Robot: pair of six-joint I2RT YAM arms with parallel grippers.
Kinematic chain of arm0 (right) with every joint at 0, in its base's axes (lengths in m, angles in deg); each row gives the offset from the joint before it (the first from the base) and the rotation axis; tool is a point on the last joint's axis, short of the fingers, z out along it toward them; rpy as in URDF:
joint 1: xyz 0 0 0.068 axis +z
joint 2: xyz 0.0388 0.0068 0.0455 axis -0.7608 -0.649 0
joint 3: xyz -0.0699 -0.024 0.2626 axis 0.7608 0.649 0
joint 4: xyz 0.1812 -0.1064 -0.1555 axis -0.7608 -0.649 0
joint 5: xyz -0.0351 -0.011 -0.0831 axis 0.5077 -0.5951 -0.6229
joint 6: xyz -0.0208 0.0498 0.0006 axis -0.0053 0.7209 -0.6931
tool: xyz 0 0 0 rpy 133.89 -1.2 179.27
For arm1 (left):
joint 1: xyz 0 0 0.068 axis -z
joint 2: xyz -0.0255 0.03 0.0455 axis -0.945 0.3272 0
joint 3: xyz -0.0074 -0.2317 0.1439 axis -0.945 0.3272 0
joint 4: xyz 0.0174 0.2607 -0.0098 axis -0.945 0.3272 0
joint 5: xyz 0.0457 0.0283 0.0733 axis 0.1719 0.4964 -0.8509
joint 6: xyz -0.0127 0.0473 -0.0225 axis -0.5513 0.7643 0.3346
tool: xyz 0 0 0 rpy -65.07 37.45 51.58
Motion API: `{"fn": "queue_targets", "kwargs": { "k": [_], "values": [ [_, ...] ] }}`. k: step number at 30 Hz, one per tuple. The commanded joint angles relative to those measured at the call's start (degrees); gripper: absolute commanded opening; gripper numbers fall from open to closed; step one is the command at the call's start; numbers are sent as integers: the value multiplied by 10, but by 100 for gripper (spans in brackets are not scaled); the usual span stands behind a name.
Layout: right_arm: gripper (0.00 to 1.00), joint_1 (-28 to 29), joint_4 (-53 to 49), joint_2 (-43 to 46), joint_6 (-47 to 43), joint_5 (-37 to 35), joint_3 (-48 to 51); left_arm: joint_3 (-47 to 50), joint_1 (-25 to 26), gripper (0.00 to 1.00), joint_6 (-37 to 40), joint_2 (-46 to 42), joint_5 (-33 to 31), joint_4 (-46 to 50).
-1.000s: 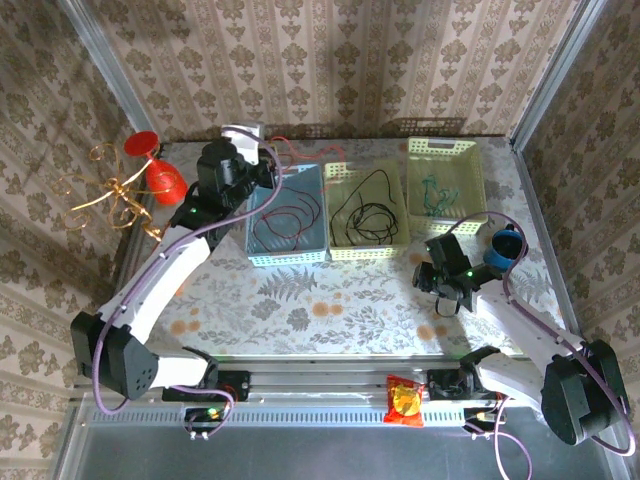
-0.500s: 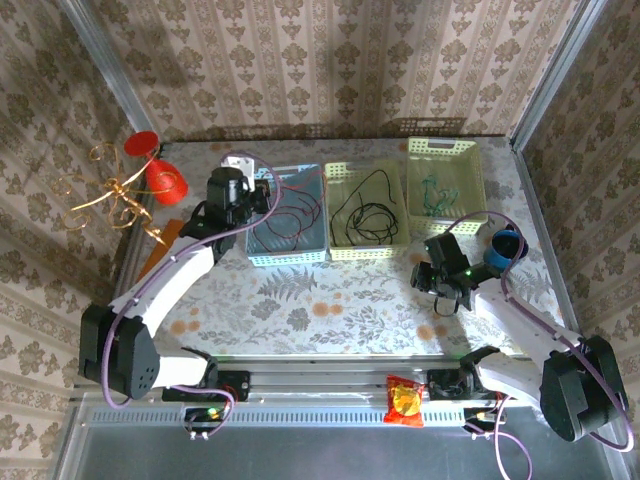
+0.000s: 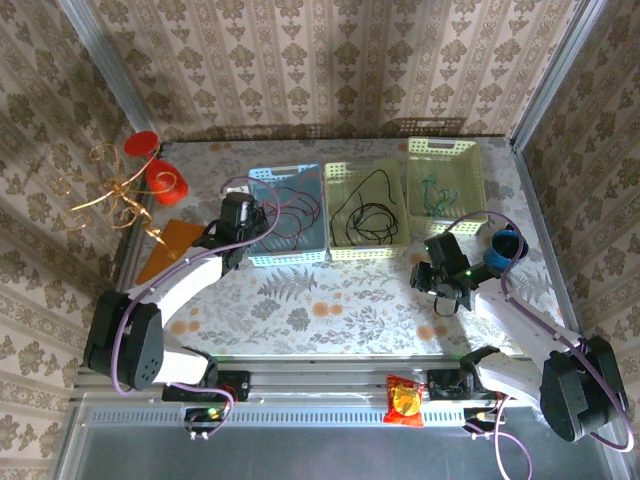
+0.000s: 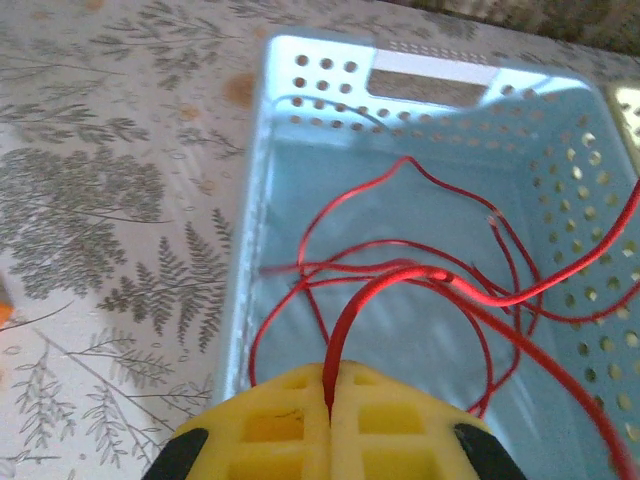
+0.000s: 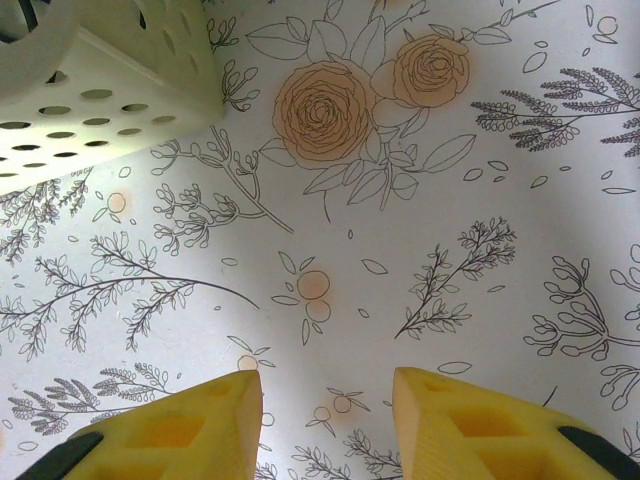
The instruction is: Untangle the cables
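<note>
I will open my left gripper next and let go of the red cable into the pale blue basket, since red loops rest there.
My left gripper (image 4: 330, 372) is shut on a red cable (image 4: 345, 325) that arches up out of the pale blue basket (image 4: 250, 230). More thin red cables (image 3: 296, 210) lie looped inside that basket. The gripper (image 3: 243, 216) hangs at the basket's near left corner. Black cables (image 3: 364, 216) lie coiled in the middle yellow-green basket (image 3: 335, 252). A green cable (image 3: 435, 192) rests in the right basket (image 3: 445, 147). My right gripper (image 5: 325, 390) stands open over bare floral tablecloth, with nothing between its yellow fingers (image 5: 215, 415). It sits (image 3: 447, 292) in front of the right basket.
Something red and a gold scrolled ornament are at the table's far left edge, with an orange sheet (image 3: 168, 250) just in front. A blue round object (image 3: 506, 248) sits at the right. A snack packet (image 3: 404, 400) lies on the front rail.
The left arm has drawn back from the far left corner of the blue basket to its near left side, still shut. The orange sheet has come into sight. The right arm is still.
</note>
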Motion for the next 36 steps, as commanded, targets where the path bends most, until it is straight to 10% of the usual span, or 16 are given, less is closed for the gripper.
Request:
{"fn": "queue_targets", "kwargs": {
  "k": [1,13,17,20,31,36],
  "values": [
    [41,-1,-3,5,-10,7,-6,5,0,0,-54,-11,-69,7],
    [41,-1,2,1,-13,13,-7,-29,11,3,-85,15,-79,47],
    [41,-1,0,-1,-14,13,-9,-64,32,69,-71,52,-38,33],
    [41,-1,-3,0,-15,15,-11,-89,42,88,-55,62,-47,32],
    [42,-3,-17,0,-29,-33,-26,5,46,100,43,-93,-232,8],
    [62,-2,15,45,-45,-210,-40,97,41,100,121,-214,-379,49]
  ]
}}
